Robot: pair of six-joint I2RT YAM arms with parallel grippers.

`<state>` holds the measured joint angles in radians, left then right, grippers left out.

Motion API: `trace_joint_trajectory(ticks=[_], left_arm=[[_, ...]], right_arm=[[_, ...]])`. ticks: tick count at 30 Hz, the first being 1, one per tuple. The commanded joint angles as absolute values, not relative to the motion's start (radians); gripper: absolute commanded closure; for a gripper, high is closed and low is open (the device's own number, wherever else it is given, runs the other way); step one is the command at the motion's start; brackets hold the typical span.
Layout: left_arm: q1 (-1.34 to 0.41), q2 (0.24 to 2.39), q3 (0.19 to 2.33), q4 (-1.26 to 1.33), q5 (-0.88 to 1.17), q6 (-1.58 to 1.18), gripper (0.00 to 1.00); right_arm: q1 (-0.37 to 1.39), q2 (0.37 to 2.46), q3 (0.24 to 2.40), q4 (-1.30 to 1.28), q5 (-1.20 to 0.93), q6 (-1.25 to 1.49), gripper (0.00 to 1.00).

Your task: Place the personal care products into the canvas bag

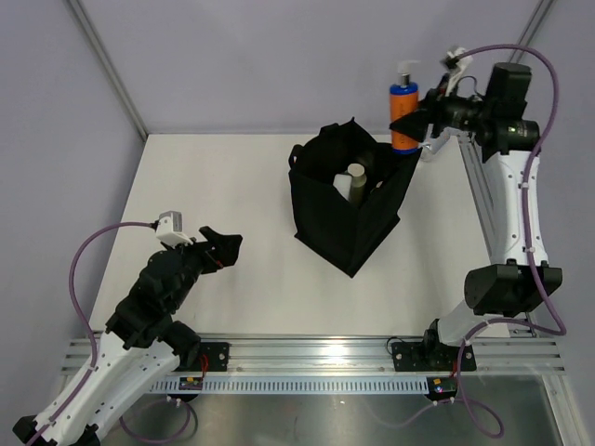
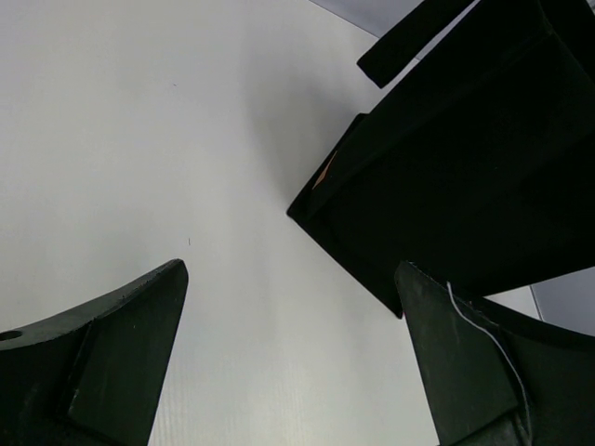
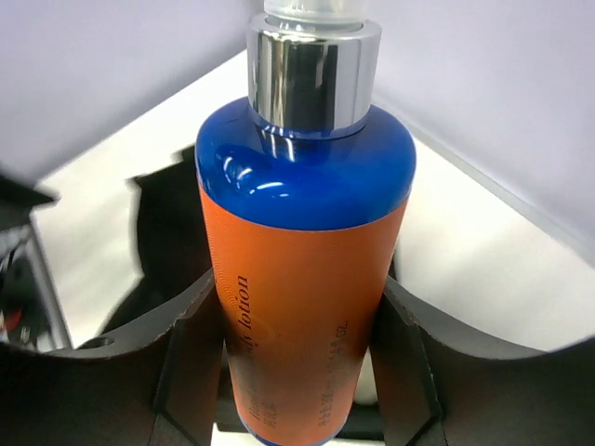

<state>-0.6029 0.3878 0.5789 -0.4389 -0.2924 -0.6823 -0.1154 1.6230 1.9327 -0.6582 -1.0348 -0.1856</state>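
The right gripper shifts to the left in the top view, over the bag's opening (image 1: 362,165), next, since the orange lotion bottle (image 1: 403,116) still hangs above the bag's rim.
The black canvas bag (image 1: 349,200) stands open in the middle of the white table, with a cream-white bottle (image 1: 354,179) and a sage-green one (image 1: 371,160) upright inside. My right gripper (image 1: 409,124) is shut on an orange lotion bottle (image 1: 403,116) with a blue shoulder and a silver pump; it holds it upright above the bag's far right corner. The right wrist view has the orange bottle (image 3: 302,288) pinched between both fingers. My left gripper (image 1: 224,245) hangs open and empty left of the bag; the bag's corner (image 2: 446,186) shows beyond its fingers (image 2: 121,353).
Grey walls close in the table at the back and sides. The aluminium rail (image 1: 307,358) with both arm bases runs along the near edge. Bare white tabletop (image 1: 214,177) lies left of the bag.
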Motion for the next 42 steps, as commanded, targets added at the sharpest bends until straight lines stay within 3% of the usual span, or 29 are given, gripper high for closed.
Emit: trace_joint_trajectory(ticks=[1,6,17,19,20,25,26,29,42], left_arm=[[-0.6,0.379,0.588,-0.416,-0.299,-0.693,0.01],[-0.6,0.365,0.588,-0.429,-0.301,-0.706,0.01],[-0.6,0.362,0.589,-0.433,-0.307,-0.703,0.01],[-0.6,0.365,0.591,-0.431,-0.305,-0.703,0.01],[-0.6,0.367,0.589,-0.428,-0.305,-0.701,0.01],[-0.6,0.373,0.588,-0.422,-0.304,-0.698,0.01],[-0.6,0.374,0.586,-0.419,-0.304,-0.698,0.01],[-0.6,0.376,0.586,-0.419,-0.304,-0.696,0.01],[-0.6,0.383,0.583,-0.41,-0.302,-0.693,0.01]], right_arm=[[0.018,1.604,1.959,-0.738,-1.048,-0.446,1.0],[0.164,1.66,1.979,-0.756,-0.916,-0.474,1.0],[0.221,1.727,2.025,-0.824,-0.884,-0.538,0.94],[0.224,1.727,2.019,-0.822,-0.877,-0.537,0.88],[0.225,1.726,2.017,-0.819,-0.871,-0.537,0.79],[0.226,1.721,1.993,-0.807,-0.851,-0.535,0.56],[0.227,1.721,1.99,-0.804,-0.844,-0.537,0.36],[0.225,1.72,1.982,-0.801,-0.835,-0.54,0.17],[0.227,1.718,1.968,-0.796,-0.831,-0.546,0.14]])
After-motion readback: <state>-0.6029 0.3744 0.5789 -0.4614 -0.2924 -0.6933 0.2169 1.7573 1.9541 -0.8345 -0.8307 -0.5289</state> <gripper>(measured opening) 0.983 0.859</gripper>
